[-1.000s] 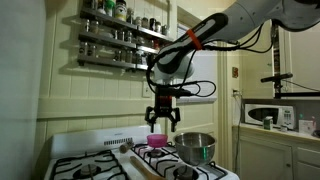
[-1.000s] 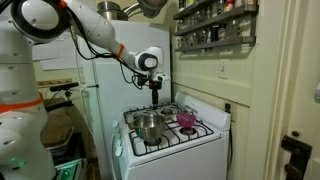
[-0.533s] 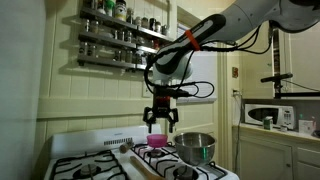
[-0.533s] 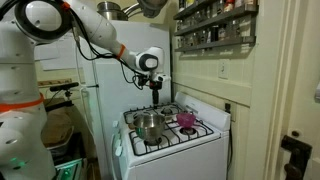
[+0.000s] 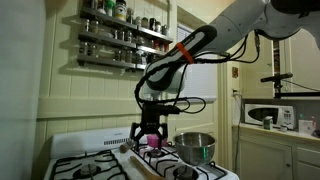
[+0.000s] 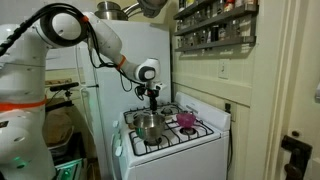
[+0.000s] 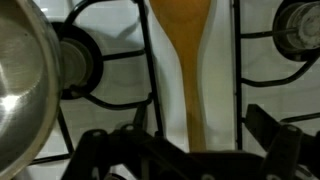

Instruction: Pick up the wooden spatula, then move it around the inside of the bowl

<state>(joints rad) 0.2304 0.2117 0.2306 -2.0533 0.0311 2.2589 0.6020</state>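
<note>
My gripper comes down around the thin handle [image 7: 192,98] next and closes, since the handle lies below my open gripper with one finger's end to each side of it.
The wooden spatula [image 7: 186,45] lies flat on the white middle strip of the stove, its broad head at the top of the wrist view and its thin handle running down between my fingers. My gripper [image 7: 190,140] is open and hangs low over the handle, one dark finger on each side, not touching it. In both exterior views the gripper [image 5: 148,133] [image 6: 152,101] is just above the stove top. The shiny metal bowl [image 5: 196,147] [image 6: 148,125] stands on a burner beside it. Its rim shows at the left edge of the wrist view [image 7: 22,85].
A small pink bowl [image 5: 157,142] [image 6: 186,120] sits on another burner. Black burner grates [image 7: 95,65] flank the spatula. A spice rack [image 5: 120,38] hangs on the wall above the white stove [image 6: 175,145]. A microwave [image 5: 268,115] stands on a counter to the side.
My gripper has moved down to hang low over the middle of the stove. The bowls have not moved.
</note>
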